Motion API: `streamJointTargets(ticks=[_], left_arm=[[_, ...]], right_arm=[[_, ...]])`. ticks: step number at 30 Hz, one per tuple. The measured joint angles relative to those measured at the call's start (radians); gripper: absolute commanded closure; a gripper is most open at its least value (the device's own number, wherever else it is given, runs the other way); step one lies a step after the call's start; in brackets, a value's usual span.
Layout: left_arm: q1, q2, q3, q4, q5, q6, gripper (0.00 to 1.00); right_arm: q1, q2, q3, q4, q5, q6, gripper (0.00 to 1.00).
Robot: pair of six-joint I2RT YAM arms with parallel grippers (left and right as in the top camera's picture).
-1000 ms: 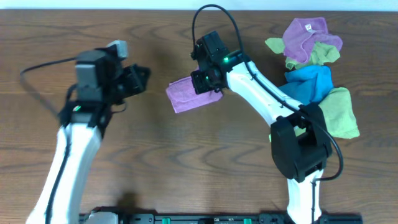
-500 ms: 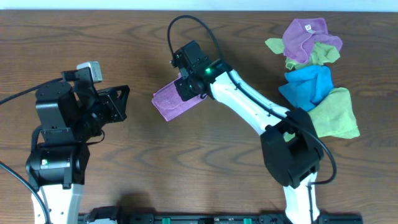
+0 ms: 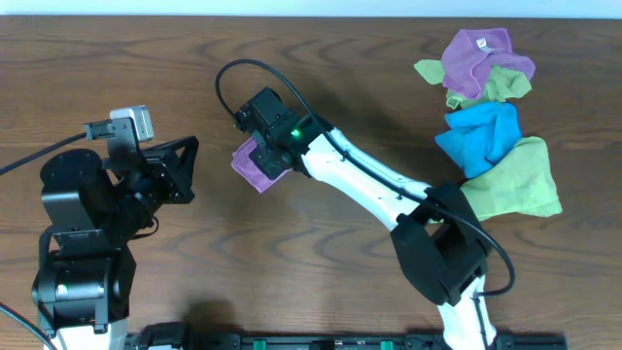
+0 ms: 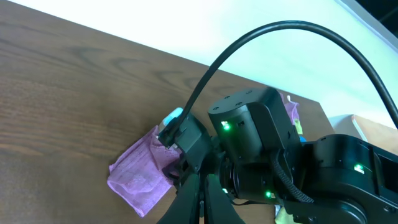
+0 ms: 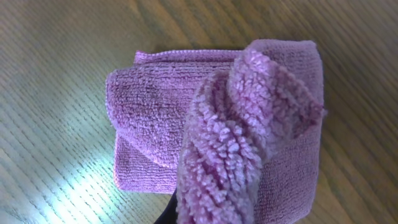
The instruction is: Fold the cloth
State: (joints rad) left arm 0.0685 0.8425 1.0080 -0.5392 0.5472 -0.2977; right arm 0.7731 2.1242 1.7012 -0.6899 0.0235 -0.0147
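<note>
My right gripper needs to move down and back next, to release the raised, bunched fold at the purple cloth's near side, below and back from it.
A folded purple cloth (image 3: 249, 163) lies on the wooden table left of centre. It also shows in the left wrist view (image 4: 140, 173) and fills the right wrist view (image 5: 249, 124). My right gripper (image 3: 264, 146) is shut on the purple cloth's near edge, and a bunched fold of it hides the fingers in the right wrist view. My left gripper (image 3: 185, 170) is shut and empty, raised off the table to the left of the cloth; its closed fingers (image 4: 200, 202) show in the left wrist view.
A pile of cloths sits at the back right: purple (image 3: 476, 53), olive green (image 3: 505, 86), blue (image 3: 481, 131) and light green (image 3: 520, 180). The right arm (image 3: 369, 185) stretches diagonally across the middle of the table.
My right gripper has dragged the purple cloth leftwards across the table. My left arm has pulled back towards the left front and risen.
</note>
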Motion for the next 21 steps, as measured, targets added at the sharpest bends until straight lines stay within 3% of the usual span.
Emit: streamJointTargets(ticks=[13,14,15,16,21], left_arm=[[0.000,0.000,0.000,-0.003,0.030,0.007,0.95],[0.000,0.000,0.000,-0.003,0.030,0.007,0.94],[0.000,0.000,0.000,-0.003,0.030,0.007,0.94],[0.000,0.000,0.000,-0.003,0.030,0.007,0.94],[0.000,0.000,0.000,-0.003,0.030,0.007,0.94]], right_arm=[[0.026,0.081,0.000,0.001,-0.020,-0.006,0.98],[0.033,0.082,0.000,0.003,-0.021,-0.007,0.89],[0.038,0.082,0.000,0.005,-0.024,-0.004,0.73],[0.043,0.082,0.000,0.006,-0.029,-0.008,0.49],[0.078,0.082,0.000,0.014,-0.107,-0.020,0.41]])
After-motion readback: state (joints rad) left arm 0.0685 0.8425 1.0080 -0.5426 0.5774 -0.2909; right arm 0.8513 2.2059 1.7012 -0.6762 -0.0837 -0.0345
